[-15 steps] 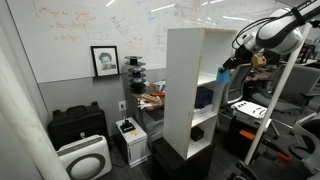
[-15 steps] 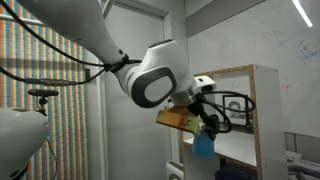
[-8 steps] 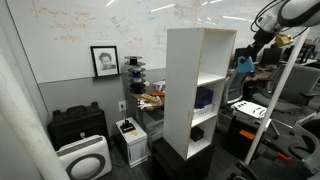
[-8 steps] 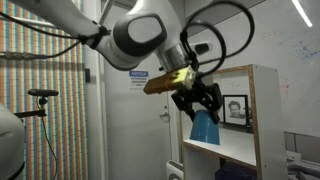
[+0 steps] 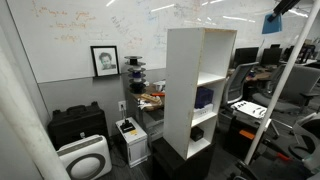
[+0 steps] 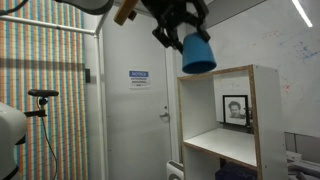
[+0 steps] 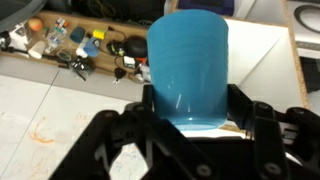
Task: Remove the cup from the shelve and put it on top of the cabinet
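My gripper should next carry the cup up and outward, because the cup hangs beside the cabinet. Then it should lower the cup onto the white cabinet's top [image 5: 220, 29] and release it.
The light-blue cup [image 6: 198, 54] hangs in my gripper [image 6: 186, 27], about level with the top of the tall white cabinet [image 6: 225, 105]. It also shows in an exterior view [image 5: 273, 22] at the top right, above and beside the cabinet [image 5: 199, 90]. In the wrist view the cup [image 7: 187, 65] fills the centre between the black fingers of the gripper [image 7: 190, 120], which is shut on it. The shelf boards [image 5: 212, 78] inside the cabinet hold a darker blue-purple object [image 5: 204, 98] and a black object [image 5: 198, 132].
A low black case [image 5: 78, 124] and a white appliance [image 5: 84, 160] stand on the floor. A cluttered table [image 5: 152, 98] sits behind the cabinet. A white metal frame [image 5: 275, 100] and desks stand nearby. A door [image 6: 135, 110] is beside the cabinet.
My gripper has risen with the cup, from shelf height beside the cabinet to about level with its top.
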### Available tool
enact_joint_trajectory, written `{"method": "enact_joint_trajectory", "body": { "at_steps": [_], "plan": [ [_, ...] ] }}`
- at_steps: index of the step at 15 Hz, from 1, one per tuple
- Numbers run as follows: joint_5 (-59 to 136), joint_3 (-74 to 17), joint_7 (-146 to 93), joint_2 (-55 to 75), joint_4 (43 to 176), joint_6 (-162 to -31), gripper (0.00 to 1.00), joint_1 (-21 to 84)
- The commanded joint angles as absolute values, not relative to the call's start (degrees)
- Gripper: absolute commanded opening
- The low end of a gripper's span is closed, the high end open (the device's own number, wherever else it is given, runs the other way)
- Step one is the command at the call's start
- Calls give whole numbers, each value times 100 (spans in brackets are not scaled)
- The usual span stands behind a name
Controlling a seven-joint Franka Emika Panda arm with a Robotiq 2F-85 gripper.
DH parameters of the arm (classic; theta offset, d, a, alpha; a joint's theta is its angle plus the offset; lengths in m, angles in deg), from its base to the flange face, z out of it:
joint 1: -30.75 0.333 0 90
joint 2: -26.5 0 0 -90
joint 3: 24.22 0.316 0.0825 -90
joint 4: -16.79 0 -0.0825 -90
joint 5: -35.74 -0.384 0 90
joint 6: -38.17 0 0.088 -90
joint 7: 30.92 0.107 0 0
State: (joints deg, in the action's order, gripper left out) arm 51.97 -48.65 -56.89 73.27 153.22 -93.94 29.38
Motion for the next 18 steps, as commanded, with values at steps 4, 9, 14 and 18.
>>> {"method": "enact_joint_trajectory", "body": {
  "at_steps": [4, 9, 14, 18],
  "plan": [
    [4578, -5200, -5722, 6945, 14890, -11271, 45, 3241],
    [3552, -5888, -5947, 6141, 14684, -12598, 45, 4307],
    [2756, -6706, -6317, 5491, 14251, -12878, 45, 5656],
    [2519, -7279, -6490, 5240, 13916, -12807, 45, 6485]
  ]
}}
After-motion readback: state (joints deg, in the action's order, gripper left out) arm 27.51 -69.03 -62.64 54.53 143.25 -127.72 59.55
